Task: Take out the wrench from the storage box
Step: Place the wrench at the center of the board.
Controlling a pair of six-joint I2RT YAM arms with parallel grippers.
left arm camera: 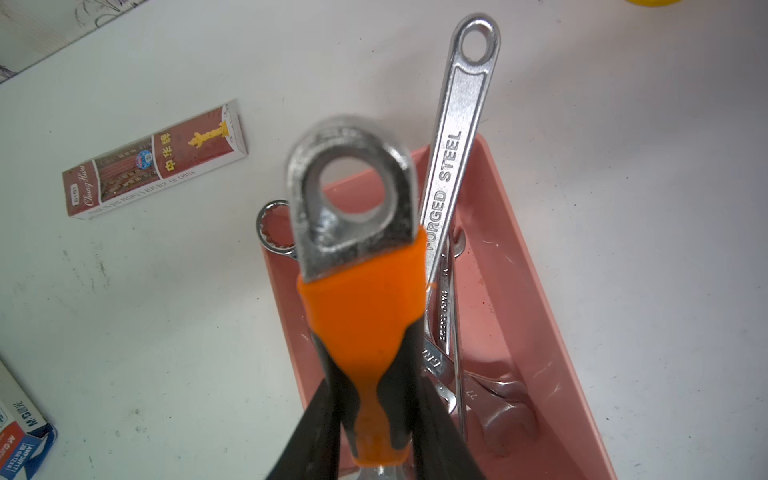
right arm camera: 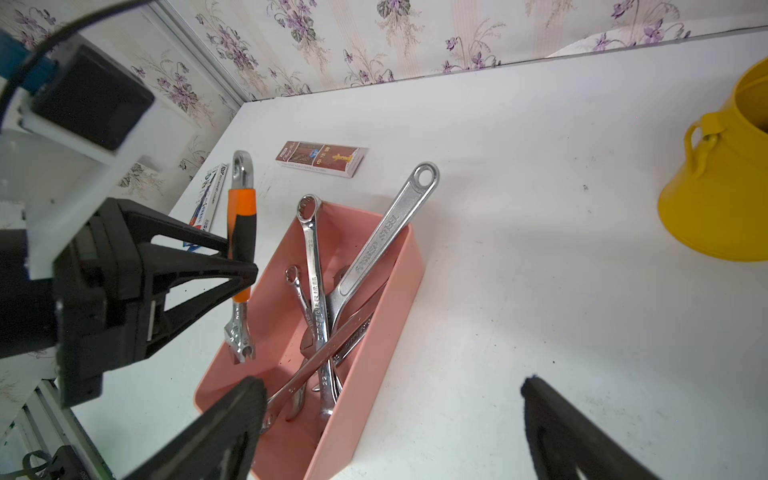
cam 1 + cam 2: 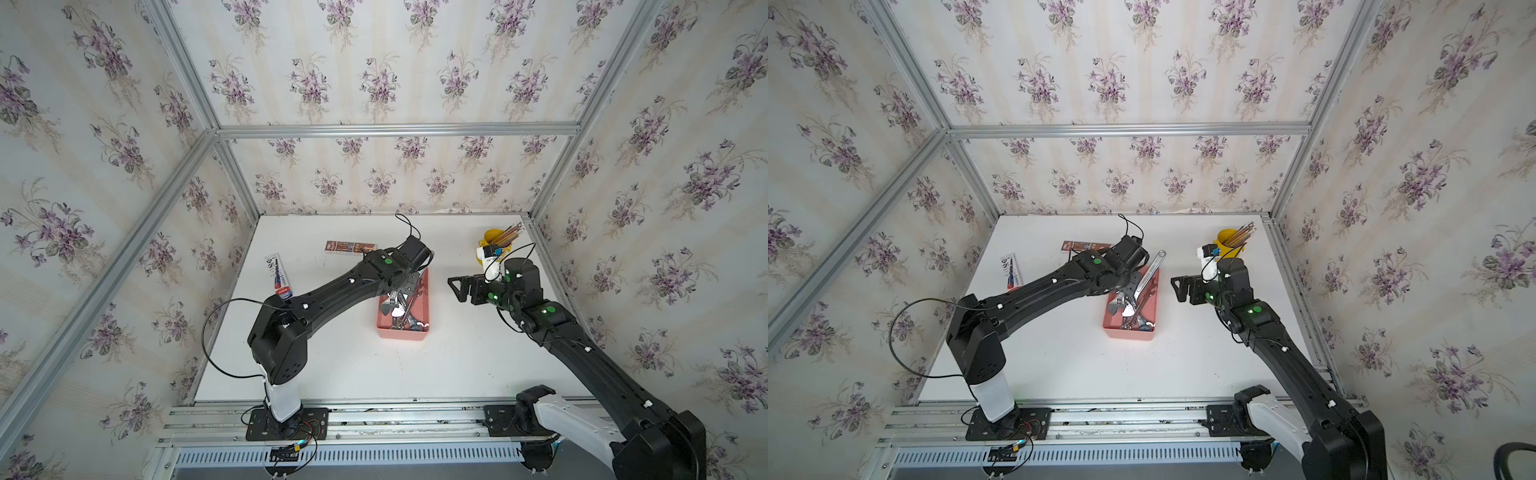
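Bare tabletop (image 1: 248,424) beside the box is below where my left gripper will go. My left gripper will move toward the blue-and-white pack, then down to release the wrench there.
The salmon-pink storage box (image 3: 401,333) (image 3: 1128,333) sits mid-table with several silver wrenches in it. My left gripper (image 1: 374,399) is shut on the black-and-orange handle of an adjustable wrench (image 1: 357,299). In the right wrist view that wrench (image 2: 241,208) hangs nearly upright, lifted, its jaw end over the box's left wall (image 2: 232,374). A long silver wrench (image 3: 1148,276) marked FORGED STEEL leans out over the box's far end. My right gripper (image 2: 390,386) (image 3: 457,286) hovers to the right of the box, open and holding nothing.
A yellow cup of pencils (image 3: 496,239) stands at the back right, close behind my right wrist. A brown pencil carton (image 3: 351,247) lies behind the box, and a blue-and-white pack (image 3: 277,276) lies at the left. Floral walls close in three sides.
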